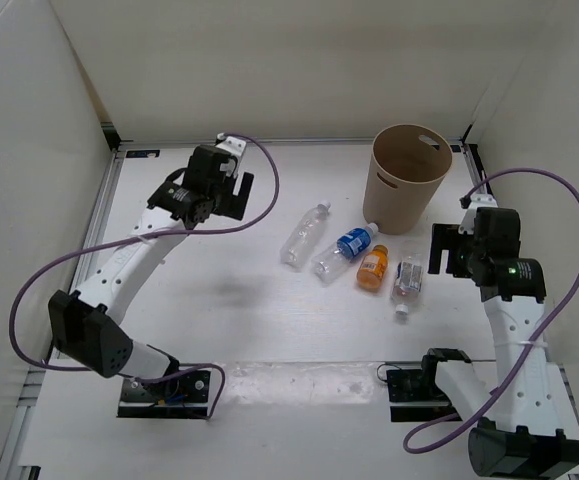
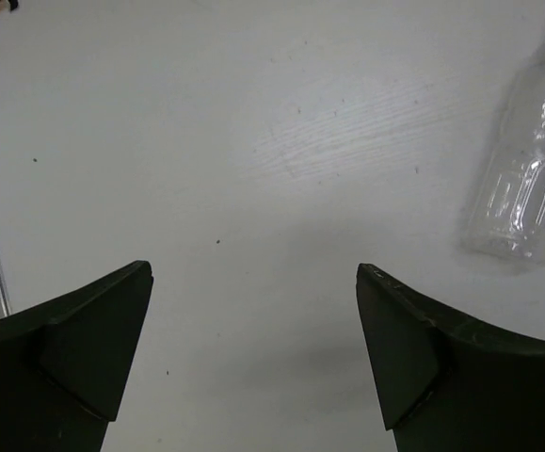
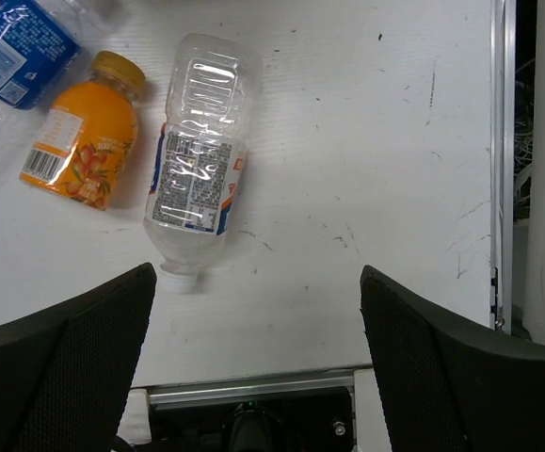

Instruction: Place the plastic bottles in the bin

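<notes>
The nearest bottle lies below the left gripper, to its right in the top view, so the left gripper will next move across and down over the nearest clear bottle's middle (image 1: 308,230) (image 2: 541,132).
The tan bin (image 1: 401,195) stands upright at the back of the table, right of centre. Four bottles lie in a row in front of it: a clear one (image 1: 305,236), a blue-labelled one (image 1: 346,249), a short orange one (image 1: 372,268) and a clear white-capped one (image 1: 407,281). My left gripper (image 1: 231,195) is open and empty, left of the clear bottle (image 2: 531,179). My right gripper (image 1: 441,250) is open and empty, just right of the white-capped bottle (image 3: 197,165). In the right wrist view the orange bottle (image 3: 84,141) and the blue-labelled bottle (image 3: 13,42) lie further left.
White walls (image 1: 269,60) enclose the table on three sides. A metal rail (image 3: 501,160) runs along the table's right edge. Purple cables (image 1: 269,190) loop from both arms. The arm bases (image 1: 169,385) sit at the near edge.
</notes>
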